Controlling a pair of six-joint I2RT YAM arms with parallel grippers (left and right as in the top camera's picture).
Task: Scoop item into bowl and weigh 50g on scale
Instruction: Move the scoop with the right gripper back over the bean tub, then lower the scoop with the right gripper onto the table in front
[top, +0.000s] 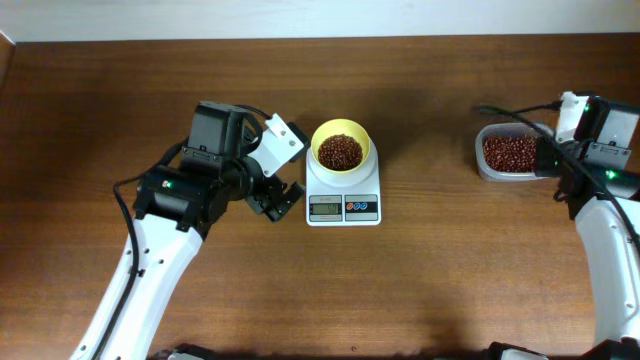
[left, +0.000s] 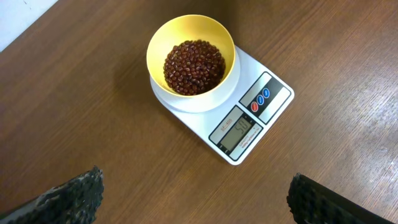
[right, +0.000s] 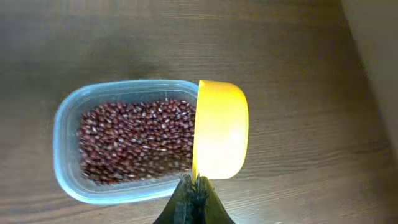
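Observation:
My right gripper will next move back, down and toward the scale to let go of the scoop (right: 221, 137), because bare tabletop lies below and to the left of my gripper in the overhead view.
The pale yellow bowl (top: 318, 140) stands on the white scale (top: 343, 192) and holds a heap of red-brown beans (top: 340, 152). In the left wrist view the bowl (left: 157, 48), its beans (left: 194, 67) and the scale (left: 273, 102) lie ahead; the display shows small digits that look like 50. My left gripper (left: 199, 211) is open and empty, just left of the scale (top: 282, 200). My right gripper (right: 196, 200) is shut on the handle of a yellow scoop (right: 221, 137), which is turned on its side at the right edge of the clear container.
The clear rectangular container (right: 62, 158) with more beans (right: 130, 140) sits at the far right of the table (top: 510, 153), under my right wrist (top: 585, 140). The table's back edge and a pale wall run along the top.

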